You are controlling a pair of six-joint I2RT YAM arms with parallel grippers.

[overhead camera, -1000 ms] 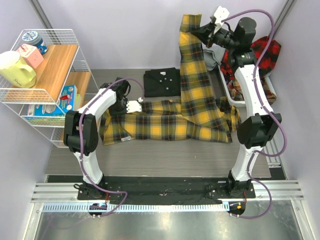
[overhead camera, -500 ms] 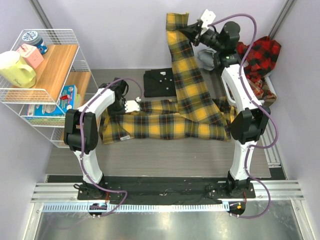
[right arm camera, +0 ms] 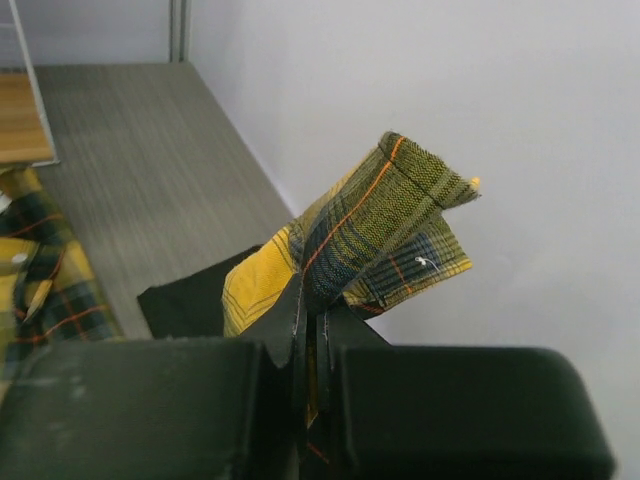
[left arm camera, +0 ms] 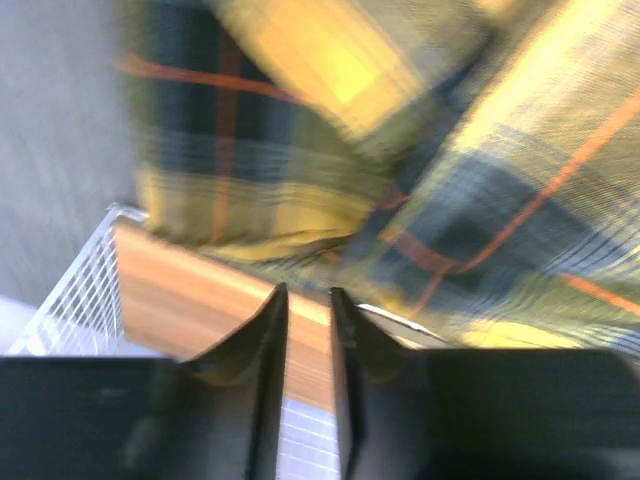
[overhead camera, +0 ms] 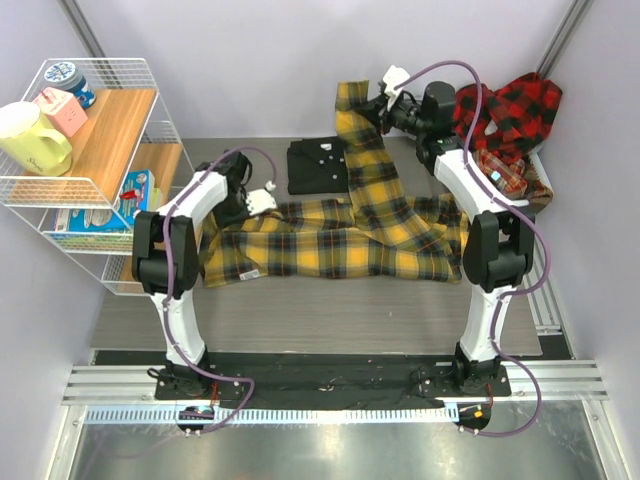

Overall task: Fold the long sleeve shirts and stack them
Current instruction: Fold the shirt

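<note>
The right gripper moves down and back onto the plaid shirt's body [overhead camera: 402, 240] next and lets go of the cuff, as that cloth lies below it, nearer my base.
The yellow-and-black plaid shirt [overhead camera: 330, 245] lies spread across the middle of the table. One sleeve [overhead camera: 365, 150] rises from it to my right gripper [overhead camera: 372, 105], which is shut on the cuff [right arm camera: 390, 220] above the table's back edge. A folded black shirt [overhead camera: 318, 163] lies under that sleeve, also seen as the black shirt [right arm camera: 190, 295] in the right wrist view. My left gripper [overhead camera: 268, 198] hovers at the plaid shirt's left upper edge. Its jaws stand slightly apart with nothing between them [left arm camera: 308, 292], and blurred plaid cloth [left arm camera: 450, 180] lies just beyond.
Red-and-black plaid shirts [overhead camera: 505, 110] are heaped in a bin at the back right. A wire rack [overhead camera: 100, 150] with wooden shelves, a mug [overhead camera: 35, 140] and boxes stands at the left, close to the left arm.
My right gripper has carried the sleeve left and downward towards the black shirt. The left gripper's jaws have parted a little and no longer pinch the plaid cloth.
</note>
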